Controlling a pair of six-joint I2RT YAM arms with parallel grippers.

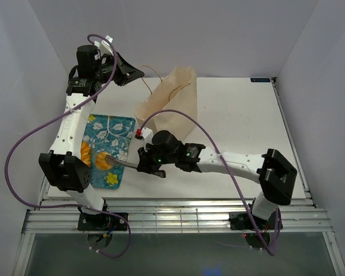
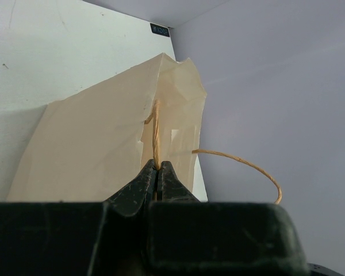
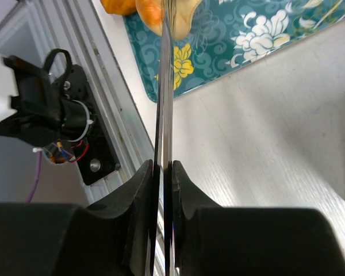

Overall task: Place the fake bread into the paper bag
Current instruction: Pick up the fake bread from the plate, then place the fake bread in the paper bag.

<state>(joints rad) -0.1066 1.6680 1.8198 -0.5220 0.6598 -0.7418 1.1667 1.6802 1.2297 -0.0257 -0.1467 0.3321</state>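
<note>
My right gripper will move up and away from my base next, to bring the tong tips over the paper bag's opening (image 1: 165, 95).
The paper bag (image 1: 169, 103) stands at the back centre of the table, pale tan. My left gripper (image 1: 139, 73) is shut on one of its cord handles (image 2: 156, 132); the bag takes up part of the left wrist view (image 2: 103, 144), beside table and wall. My right gripper (image 1: 145, 163) is shut on thin metal tongs (image 1: 123, 164). The tong tips hold a golden-brown pastry (image 1: 103, 161) on the teal floral tray (image 1: 115, 129). A second orange-brown pastry (image 1: 86, 152) lies beside it. In the right wrist view the tongs (image 3: 165, 86) reach to the pastry (image 3: 181, 14) at the top edge.
The bag's second cord handle (image 2: 247, 164) loops free to the right. The tray lies at the table's front left, near the left arm's elbow (image 1: 66, 169). Metal rails (image 1: 172, 215) run along the near edge. White walls enclose the table.
</note>
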